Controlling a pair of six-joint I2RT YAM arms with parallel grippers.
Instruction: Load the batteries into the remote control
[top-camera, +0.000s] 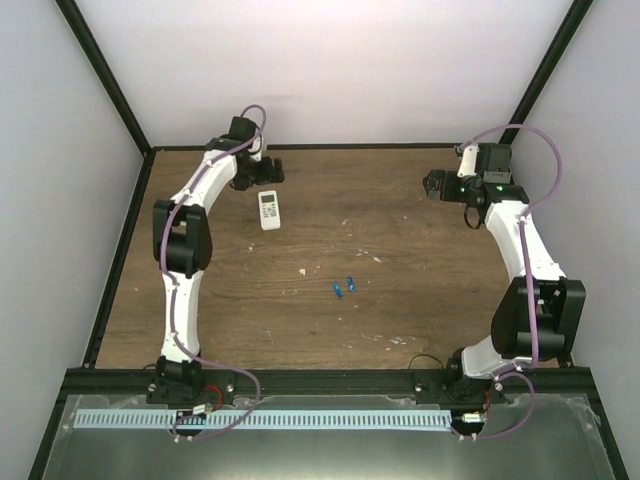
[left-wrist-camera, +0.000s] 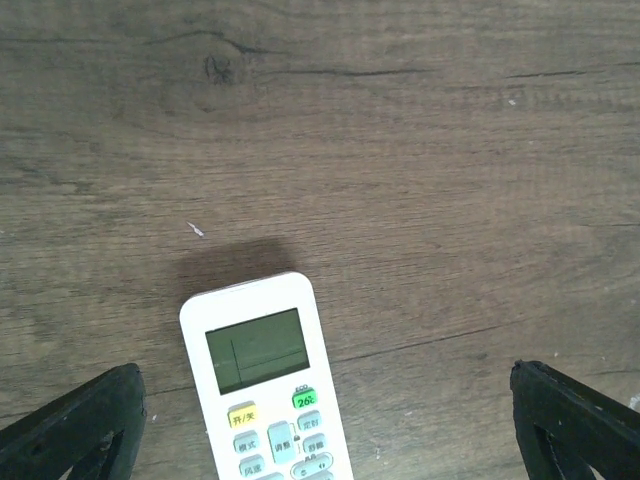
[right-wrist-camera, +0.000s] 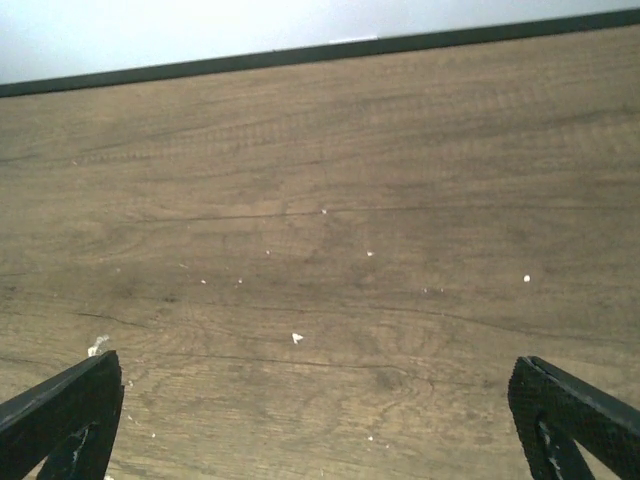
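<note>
The remote is below my left gripper and closer to my base. My left gripper should next move down and back until its fingers are on both sides of the remote's screen end (top-camera: 268, 200) (left-wrist-camera: 259, 350).
The white remote control (top-camera: 269, 209) lies face up on the wooden table at the back left, screen and buttons showing; it also shows in the left wrist view (left-wrist-camera: 264, 380). Two small blue batteries (top-camera: 344, 288) lie side by side near the table's middle, apart from the remote. My left gripper (top-camera: 262, 172) hovers just behind the remote, open and empty, its fingers (left-wrist-camera: 85, 425) wide on either side of it. My right gripper (top-camera: 436, 185) is open and empty at the back right, over bare wood (right-wrist-camera: 320, 300).
Small white specks (top-camera: 303, 270) are scattered over the table top. A black frame edges the table, with a rail (top-camera: 340, 380) along the near side. Plain white walls stand behind and at both sides.
</note>
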